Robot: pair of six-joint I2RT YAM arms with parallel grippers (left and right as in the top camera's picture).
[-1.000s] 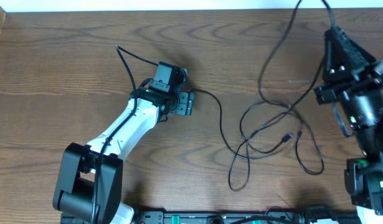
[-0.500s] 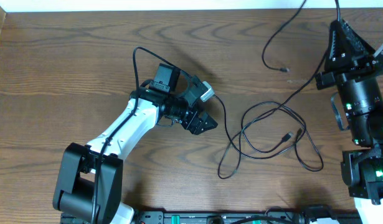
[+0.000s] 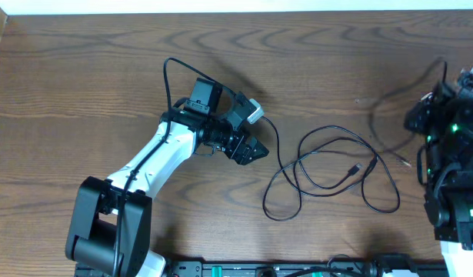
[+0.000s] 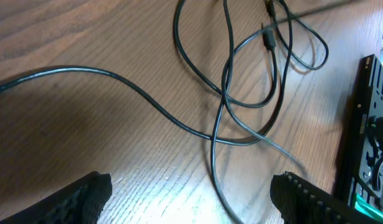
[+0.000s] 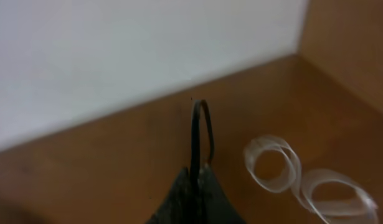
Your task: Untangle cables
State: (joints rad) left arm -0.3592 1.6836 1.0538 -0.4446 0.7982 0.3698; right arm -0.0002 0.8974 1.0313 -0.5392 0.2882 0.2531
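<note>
Next, my right gripper needs to move down toward the bare tabletop beside the tangle and release the black cable loop, because I hold it raised off the wood.
Several black cables lie in a loose tangle of crossing loops on the wooden table, with a small plug inside the loops. My left gripper hovers open just left of the tangle. In the left wrist view its jaws stand wide apart, and one black cable strand runs between them untouched. My right arm is at the right edge. In the right wrist view my right gripper is shut on a black cable loop. A blurred white coiled cord lies beside it.
A black equipment rail runs along the table's near edge and shows at the right of the left wrist view. A white wall borders the table's far side. The left arm's own black wire arcs behind it.
The left gripper turned and opened wider beside the tangle. The right arm pulled back toward the near right with its black cable, and the tangle's loops shifted.
</note>
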